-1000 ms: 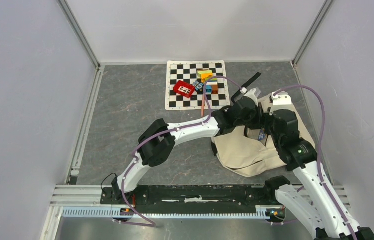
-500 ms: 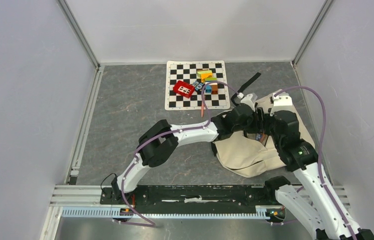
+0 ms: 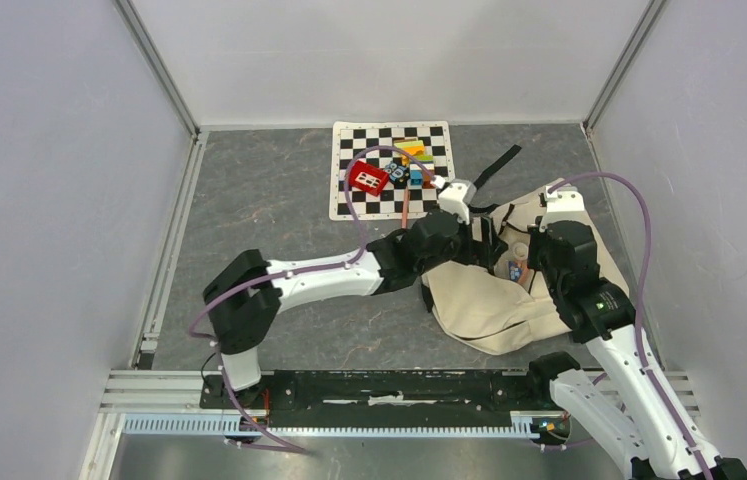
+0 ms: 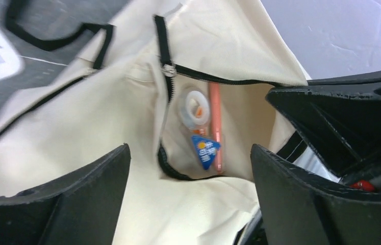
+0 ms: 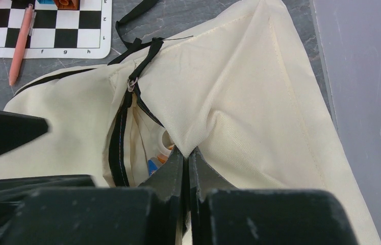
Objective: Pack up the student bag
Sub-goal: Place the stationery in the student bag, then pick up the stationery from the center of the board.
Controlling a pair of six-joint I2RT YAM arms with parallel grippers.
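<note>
The left gripper moves to the left in the top view and down onto the salmon pen's near end (image 3: 405, 222) next, because that end juts past the mat.
The student bag (image 3: 479, 300) is a cream fabric backpack with black zippers, lying at the right of the table. My right gripper (image 5: 187, 152) is shut on a fold of the bag's (image 5: 259, 92) upper fabric and holds its mouth open. My left gripper (image 4: 190, 153) hangs open just above that mouth, with nothing between its fingers. Inside the bag (image 4: 76, 122) lie a white tape roll (image 4: 197, 108), an orange pen (image 4: 214, 127) and a blue triangular tag (image 4: 206, 149). From above, the left gripper (image 3: 489, 245) sits just left of the right gripper (image 3: 521, 262).
A checkerboard mat (image 3: 349, 195) lies at the back with a red block (image 3: 367, 177), coloured blocks (image 3: 411, 150) and a salmon pen (image 3: 406, 210) at its near edge. A black strap (image 3: 499, 162) trails behind the bag. Walls close in on three sides.
My left gripper has gone from shut to wide open over the bag's mouth. Its wrist has drawn back to the left and its elbow has swung left. The right arm has not moved.
</note>
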